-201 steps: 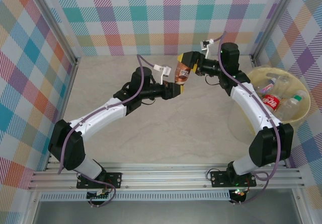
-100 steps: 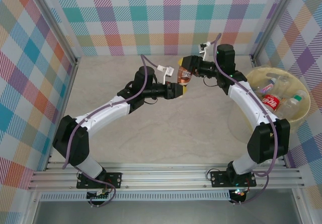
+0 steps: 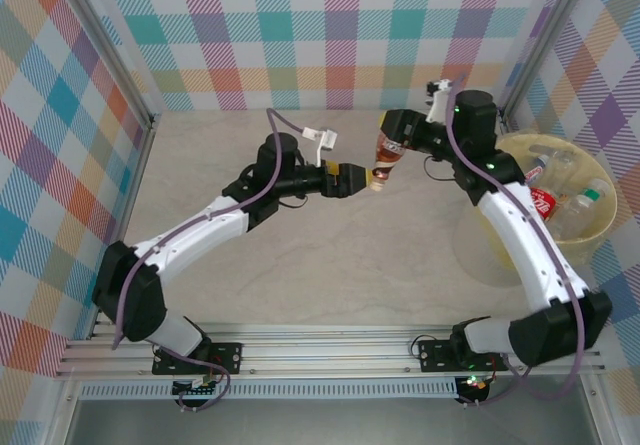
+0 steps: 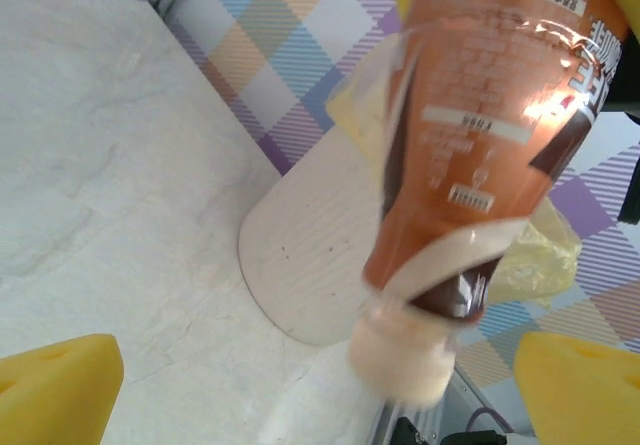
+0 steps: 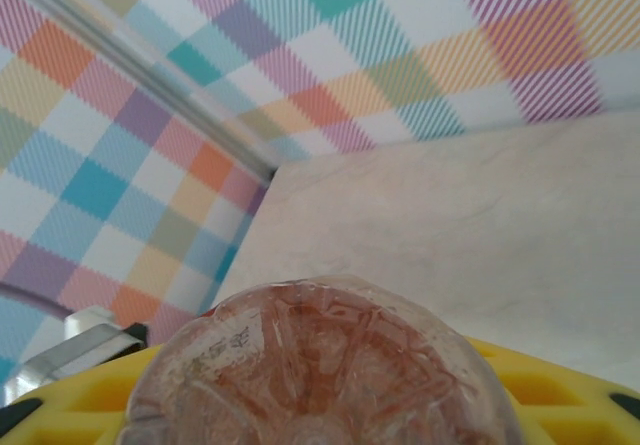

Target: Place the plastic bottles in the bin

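The bottle needs to go across the table in my right gripper toward the bin (image 3: 552,135), over the bin's opening (image 3: 558,187), and my right gripper needs to release it there, because other bottles are already inside.
A clear plastic bottle (image 3: 385,153) with an orange-brown label hangs cap down over the far middle of the table. My right gripper (image 3: 393,127) is shut on its base end. In the right wrist view the ribbed bottle base (image 5: 325,375) sits between my right gripper's (image 5: 320,410) yellow fingers. My left gripper (image 3: 350,178) stands open just left of the pale cap, apart from it. Its yellow fingertips (image 4: 55,390) are spread wide, the bottle (image 4: 480,145) hanging beyond them. The pale-yellow bin (image 3: 552,135) at the far right holds several bottles (image 3: 540,203).
Plaid walls close the table at the back and both sides, and metal corner posts stand at the far corners. The bin's pale round lower body stands on the marble table. The right arm's forearm crosses the bin's left rim.
The left gripper has let go of the bottle's cap end. The right gripper has carried the bottle to the right, toward the bin, while the left gripper stays about where it was.
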Motion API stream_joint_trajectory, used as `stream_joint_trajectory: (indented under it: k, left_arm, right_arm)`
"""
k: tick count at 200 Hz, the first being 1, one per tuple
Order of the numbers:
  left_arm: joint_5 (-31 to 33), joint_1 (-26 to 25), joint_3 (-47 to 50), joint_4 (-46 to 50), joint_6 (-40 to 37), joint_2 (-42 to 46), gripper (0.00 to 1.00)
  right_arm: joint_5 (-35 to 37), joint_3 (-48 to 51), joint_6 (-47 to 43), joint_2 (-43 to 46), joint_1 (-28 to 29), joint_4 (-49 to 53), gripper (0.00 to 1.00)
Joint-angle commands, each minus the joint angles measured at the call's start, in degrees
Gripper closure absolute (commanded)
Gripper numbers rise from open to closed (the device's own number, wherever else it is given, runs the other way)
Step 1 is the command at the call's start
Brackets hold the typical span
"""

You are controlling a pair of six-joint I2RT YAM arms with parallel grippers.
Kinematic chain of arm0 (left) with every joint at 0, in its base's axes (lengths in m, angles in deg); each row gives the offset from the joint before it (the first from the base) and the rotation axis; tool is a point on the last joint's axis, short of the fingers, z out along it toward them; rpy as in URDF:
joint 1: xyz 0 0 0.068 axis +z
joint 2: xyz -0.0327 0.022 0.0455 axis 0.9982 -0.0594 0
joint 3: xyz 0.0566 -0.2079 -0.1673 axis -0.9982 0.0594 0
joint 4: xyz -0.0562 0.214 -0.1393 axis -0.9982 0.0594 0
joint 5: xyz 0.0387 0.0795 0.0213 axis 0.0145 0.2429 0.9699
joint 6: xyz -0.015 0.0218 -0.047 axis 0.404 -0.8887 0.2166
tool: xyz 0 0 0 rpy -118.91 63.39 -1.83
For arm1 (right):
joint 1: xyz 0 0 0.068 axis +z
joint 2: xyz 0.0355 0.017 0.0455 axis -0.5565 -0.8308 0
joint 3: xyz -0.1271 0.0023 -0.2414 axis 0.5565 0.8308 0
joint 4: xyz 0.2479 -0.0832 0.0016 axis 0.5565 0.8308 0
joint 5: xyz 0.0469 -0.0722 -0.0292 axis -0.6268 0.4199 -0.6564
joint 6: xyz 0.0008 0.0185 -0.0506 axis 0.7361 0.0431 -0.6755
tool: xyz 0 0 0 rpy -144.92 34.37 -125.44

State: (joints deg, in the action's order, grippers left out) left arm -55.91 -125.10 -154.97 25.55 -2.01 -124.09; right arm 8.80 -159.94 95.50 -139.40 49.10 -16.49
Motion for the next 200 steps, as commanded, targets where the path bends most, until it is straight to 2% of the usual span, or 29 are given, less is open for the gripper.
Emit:
stream_joint_trajectory:
  k: [1,23,52,96,116,161,177,200]
  left_arm:
    - [11.1,0.3,3.1,-0.6,-1.8,5.9,0.0]
    - [25.1,0.4,5.2,2.2,-2.6,8.5,0.0]
    - [34.3,0.5,5.7,6.0,-3.2,9.0,0.0]
    - [40.1,1.0,5.7,10.0,-2.8,8.9,0.0]
    - [41.3,1.4,5.6,11.4,-2.7,9.0,0.0]
    - [42.8,2.2,5.8,13.5,-1.5,8.7,0.0]
    - [43.2,2.4,5.9,14.1,-0.8,8.5,0.0]
    - [44.6,2.8,5.9,15.5,0.3,8.7,0.0]
  right_arm:
    - [10.6,-4.0,-6.5,4.7,-2.7,7.7,0.56]
    - [15.0,-6.0,-9.5,8.4,-8.6,14.1,0.56]
    - [14.3,-8.8,-11.2,11.6,-19.0,21.3,0.57]
    - [15.2,-15.3,-15.3,8.9,-30.6,31.0,0.57]
    - [11.9,-17.0,-15.0,5.7,-36.1,33.1,0.57]
    - [12.6,-16.7,-12.2,1.1,-37.1,30.4,0.56]
    - [14.6,-16.8,-11.3,-0.5,-37.1,31.3,0.47]
    - [19.5,-15.8,-10.3,-1.2,-37.1,33.1,0.18]
